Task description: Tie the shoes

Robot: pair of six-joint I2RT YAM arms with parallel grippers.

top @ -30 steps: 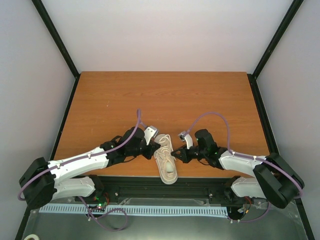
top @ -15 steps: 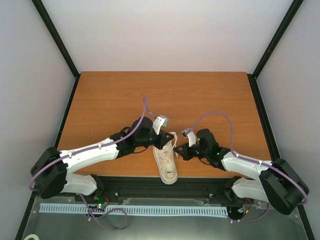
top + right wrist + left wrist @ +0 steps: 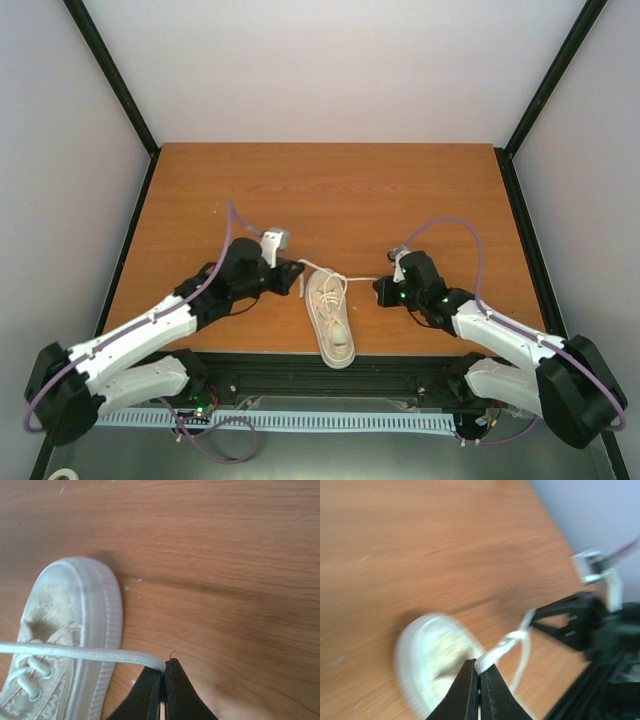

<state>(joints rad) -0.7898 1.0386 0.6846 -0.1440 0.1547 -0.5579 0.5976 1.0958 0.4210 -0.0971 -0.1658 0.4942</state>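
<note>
The lace should go down to the bare tabletop beside the sneaker. That spot lies below, nearer the black bar, so I should move my left gripper back down there next and release the lace.
The cream sneaker lies near the table's front edge, between the arms. My left gripper is to the left of its far end and is shut on a white lace. My right gripper is to the right and is shut on the other lace. Both laces run taut from a crossing over the shoe out to the grippers. In the left wrist view the shut gripper pinches the lace over the blurred shoe. In the right wrist view the gripper pinches the lace beside the shoe.
The wooden table stretches away behind the shoe. Black frame posts stand at the back corners against pale walls. A black rail runs along the near edge, close to the shoe's near end.
Both grippers have moved apart, the left one to the left and the right one to the right, drawing the laces out taut. The shoe has stayed in place.
</note>
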